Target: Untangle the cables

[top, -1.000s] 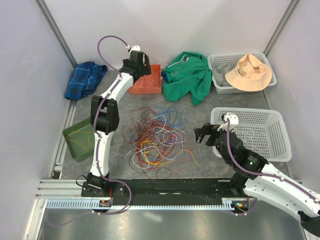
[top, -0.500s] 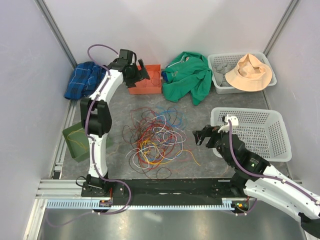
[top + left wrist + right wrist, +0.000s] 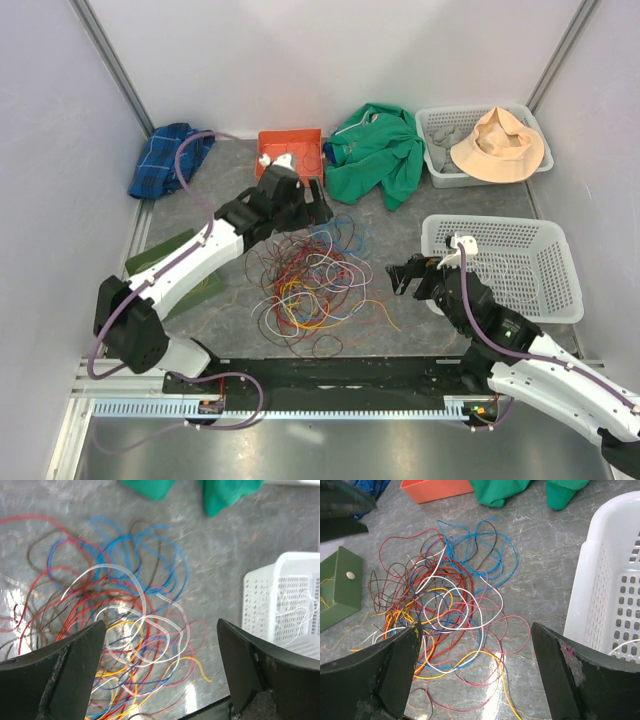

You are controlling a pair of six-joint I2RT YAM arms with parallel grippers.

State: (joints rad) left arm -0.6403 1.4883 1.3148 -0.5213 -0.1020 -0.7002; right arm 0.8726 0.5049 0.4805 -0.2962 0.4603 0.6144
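The brown, red and yellow wires cross most thickly at the tangle's side by the green box (image 3: 53,623), so my left gripper needs to lower and come back onto it next.
The cables (image 3: 312,275) lie as a loose tangle of red, blue, white, yellow, brown and pink wires on the grey table, mid-view. They also show in the left wrist view (image 3: 120,620) and the right wrist view (image 3: 445,605). My left gripper (image 3: 312,203) is open and empty, above the tangle's far edge. My right gripper (image 3: 400,272) is open and empty, just right of the tangle. In the wrist views both grippers (image 3: 160,680) (image 3: 475,675) hang open above the wires, touching none.
A white basket (image 3: 545,262) stands at the right; a second basket (image 3: 440,150) with a tan hat (image 3: 497,145) is at the back right. A green cloth (image 3: 380,150), an orange tray (image 3: 290,145), a blue plaid cloth (image 3: 165,155) and a green box (image 3: 150,260) ring the tangle.
My left arm has swung from the orange tray at the back down and forward, its gripper now over the tangle's far edge. The right arm has barely moved.
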